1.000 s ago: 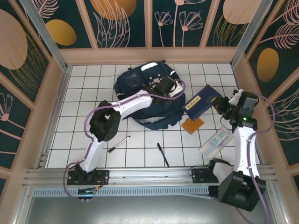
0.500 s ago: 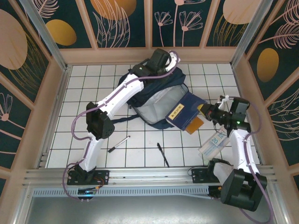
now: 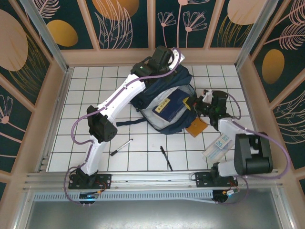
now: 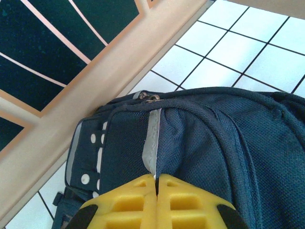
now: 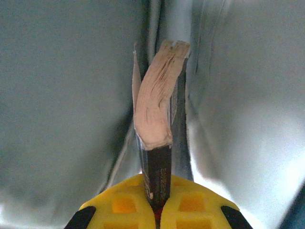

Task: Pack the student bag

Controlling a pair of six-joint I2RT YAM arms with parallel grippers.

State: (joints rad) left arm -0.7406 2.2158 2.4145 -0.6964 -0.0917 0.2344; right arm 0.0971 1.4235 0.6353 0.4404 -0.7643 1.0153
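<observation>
I will push my right gripper outward and deeper under the bag's raised top edge (image 3: 169, 90) and release the notebook there, as it's still uncovered in the bag's opening.
The navy student bag (image 3: 183, 88) lies open at the back middle of the table, its grey lining (image 3: 157, 119) showing. My left gripper (image 3: 161, 58) is shut on the fabric of the bag's top edge, close to the back wall. In the left wrist view, the yellow jaws (image 4: 157, 177) pinch the cloth at a grey reflective stripe (image 4: 152, 143). My right gripper (image 3: 198, 106) is shut on a flat dark-blue notebook (image 3: 169, 107) that lies inside the bag's opening. From the right wrist, the notebook (image 5: 153, 109) stands edge-on between the jaws (image 5: 158, 191), with grey lining (image 5: 66, 95) all around.
A small orange-brown card (image 3: 196, 128) lies just right of the bag. A black-and-white pen (image 3: 121, 146) and a black pen (image 3: 166, 158) lie toward the front. A pale packet (image 3: 219, 145) rests at the right. The wooden back wall (image 4: 86, 100) runs close behind the bag.
My left gripper lifted the bag's top toward the back wall, opening the bag. My right gripper carried the notebook leftward from beside the bag into its opening.
</observation>
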